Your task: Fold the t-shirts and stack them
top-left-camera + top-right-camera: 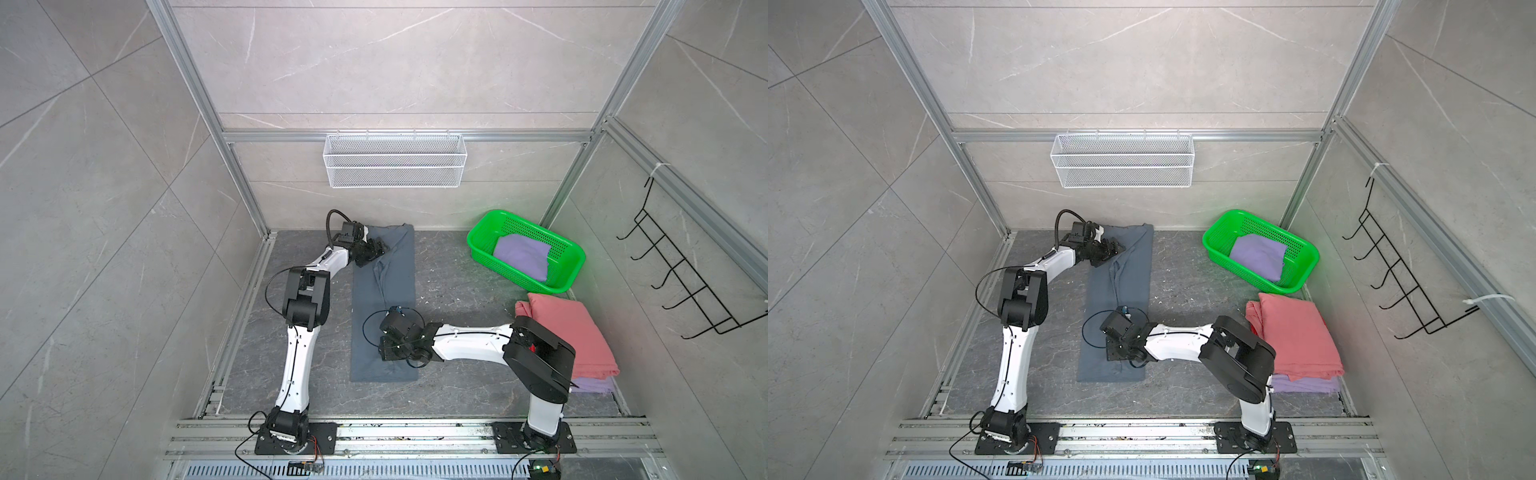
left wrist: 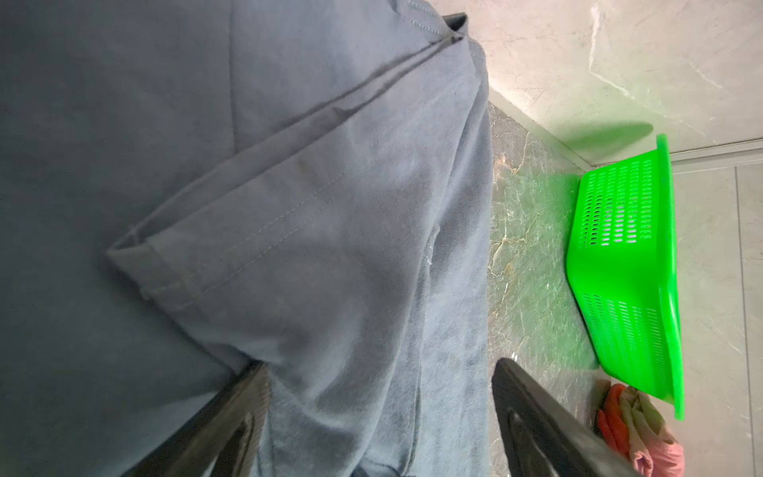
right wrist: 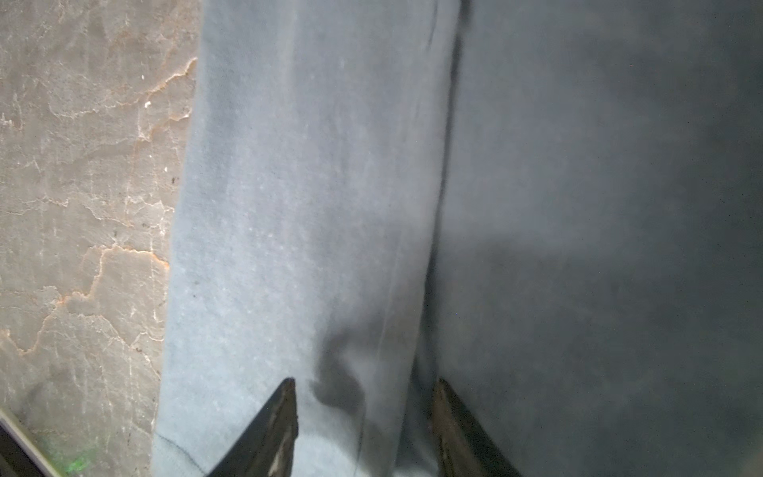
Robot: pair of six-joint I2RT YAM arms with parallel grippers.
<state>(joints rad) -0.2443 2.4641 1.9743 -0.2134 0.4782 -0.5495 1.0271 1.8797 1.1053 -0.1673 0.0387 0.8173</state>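
Both sides of the t-shirt are folded in, so I need to move my left gripper back to the t-shirt's hem corner farther from the stack, which lies toward the base from the gripper.
The slate blue-grey t-shirt lies on the dark table as a long narrow strip with its sides folded in. My left gripper is low over the strip's far end by a folded sleeve, its jaws wide open astride a ridge of cloth. Near the strip's front end my right gripper points down, jaws half apart over a fold edge. At the right a folded salmon-pink t-shirt rests on a folded lavender one. Another lavender t-shirt lies in the green basket.
The green basket stands at the table's back right corner, close to the stack. A white wire basket hangs on the back wall, and a black wire rack on the right wall. Aluminium frame rails border the table.
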